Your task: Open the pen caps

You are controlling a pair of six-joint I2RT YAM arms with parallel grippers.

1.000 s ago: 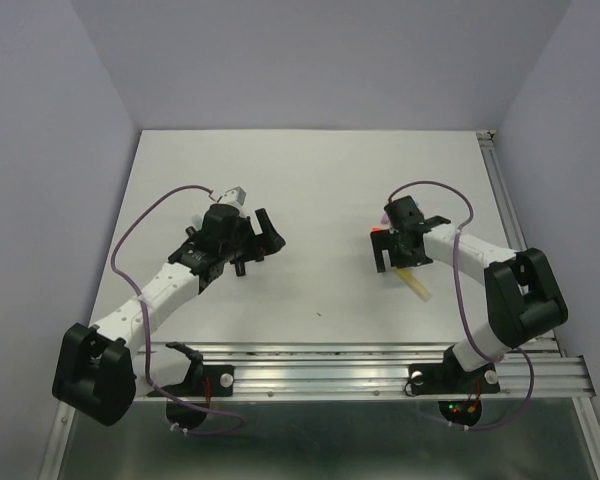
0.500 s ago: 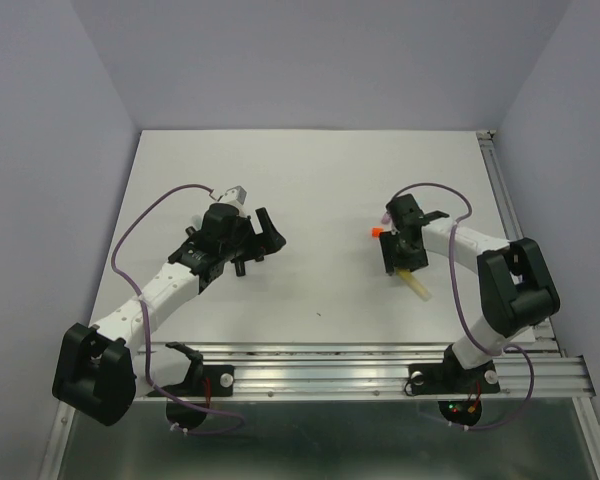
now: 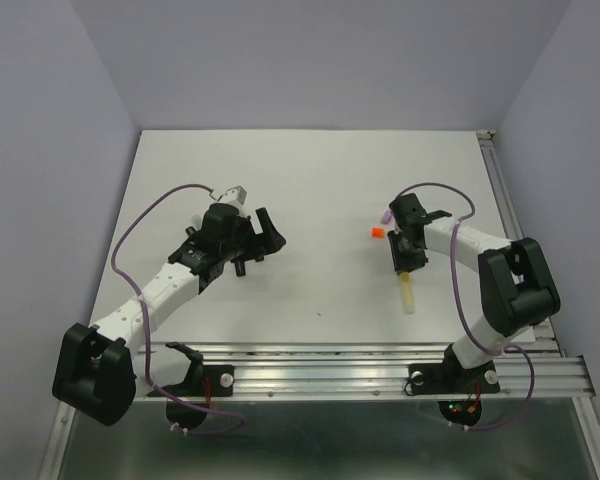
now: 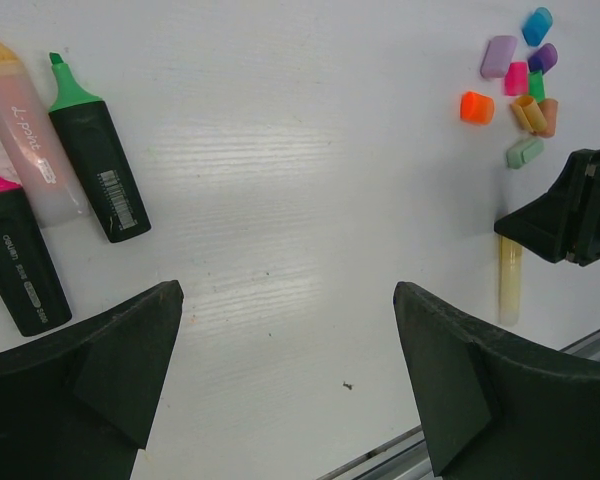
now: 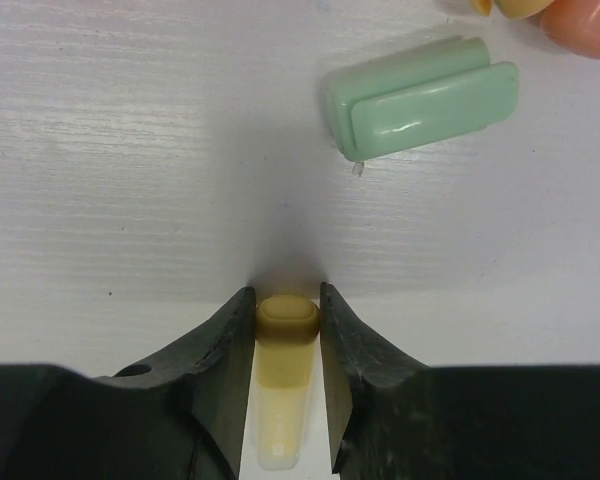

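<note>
Loose caps lie beside the orange cap [image 3: 378,232]. My right gripper will lift the pen toward my left gripper to uncap it, then lower the cap there and let go of it.
A pastel yellow pen [image 5: 283,400] lies on the white table, and my right gripper [image 5: 286,300] is shut on its darker yellow cap end [image 5: 286,316], both fingers touching it. From above, the pen [image 3: 407,294] sticks out of the right gripper [image 3: 406,258] toward the near edge. Several loose pen caps lie just beyond it: mint green [image 5: 420,97], orange [image 4: 476,107], purple [image 4: 498,56], pink [image 4: 516,78] and blue [image 4: 537,25]. My left gripper [image 4: 285,300] hovers open over bare table, holding nothing.
Uncapped highlighters lie at the left of the left wrist view: a green-tipped black one [image 4: 98,155], a pink-tipped black one [image 4: 15,250] and a peach pastel one [image 4: 25,140]. An aluminium rail [image 3: 380,372] runs along the table's near edge.
My right gripper has closed from open onto the yellow pen and turned, so the pen now points toward the near edge. The orange cap has come fully into sight. The left arm has not moved.
</note>
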